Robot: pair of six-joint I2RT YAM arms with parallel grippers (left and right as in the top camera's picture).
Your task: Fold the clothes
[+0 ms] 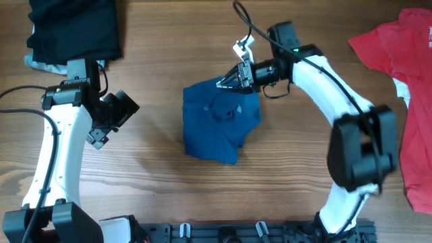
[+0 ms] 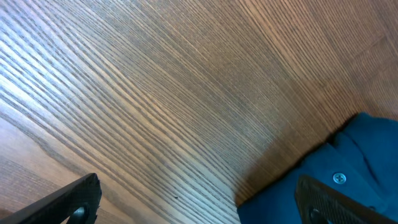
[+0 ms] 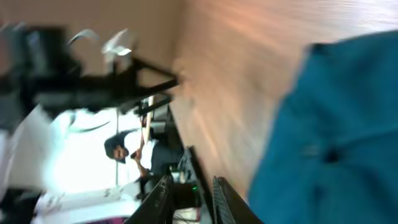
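Note:
My left gripper tilts and moves down across to the shirt's buttoned edge [image 1: 187, 116] [image 2: 306, 172] next, since that edge lies below it and to its right in the overhead view.
The deep-blue collared shirt [image 1: 219, 121] lies bunched and partly folded at the table's middle. It also shows in the left wrist view [image 2: 357, 162] and, blurred, in the right wrist view [image 3: 336, 124]. My right gripper [image 1: 226, 82] hovers at the shirt's far edge. Its fingers [image 3: 193, 199] are a little apart with no cloth between them. My left gripper [image 1: 115, 115] is wide open and empty [image 2: 199, 202] over bare wood, left of the shirt. A red shirt [image 1: 412, 88] lies at the right edge. A black piece [image 1: 74, 30] lies on a pale-blue piece [image 1: 40, 64] at the far left.
The wooden table [image 1: 155, 182] has bare wood in front of the blue shirt and between it and the red shirt. A black rail [image 1: 236, 233] runs along the table's near edge between the two arm bases.

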